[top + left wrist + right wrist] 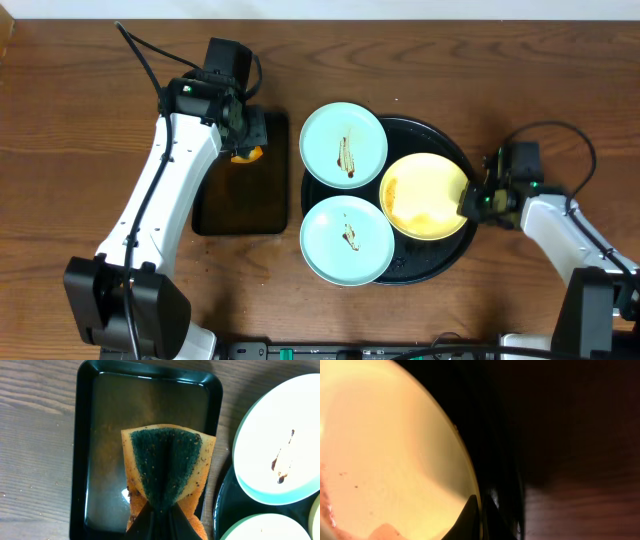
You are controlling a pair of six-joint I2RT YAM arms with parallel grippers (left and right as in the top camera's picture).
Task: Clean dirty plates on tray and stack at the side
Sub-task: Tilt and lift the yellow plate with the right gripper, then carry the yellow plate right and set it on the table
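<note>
My right gripper lifts the yellow plate next, carries it across and lowers it to release, since bare wood lies to the right in the overhead view.
Three plates lie on the round black tray [447, 262]: two pale blue ones [343, 145] [347, 240] with brown streaks, and a yellow one [425, 195] with a reddish smear. My right gripper [472, 202] is shut on the yellow plate's right rim; in the right wrist view one finger lies on the plate [395, 455] and the other under its edge [480, 499]. My left gripper [243, 140] is shut on an orange sponge with a green scrub face [167, 462], pinched at its middle [162, 516] and held above the small rectangular tray [82, 460].
The rectangular tray [240, 205] holds a film of water and sits left of the round tray on the wooden table [80, 120]. In the left wrist view the upper blue plate [270, 425] overhangs the round tray's rim [225, 505].
</note>
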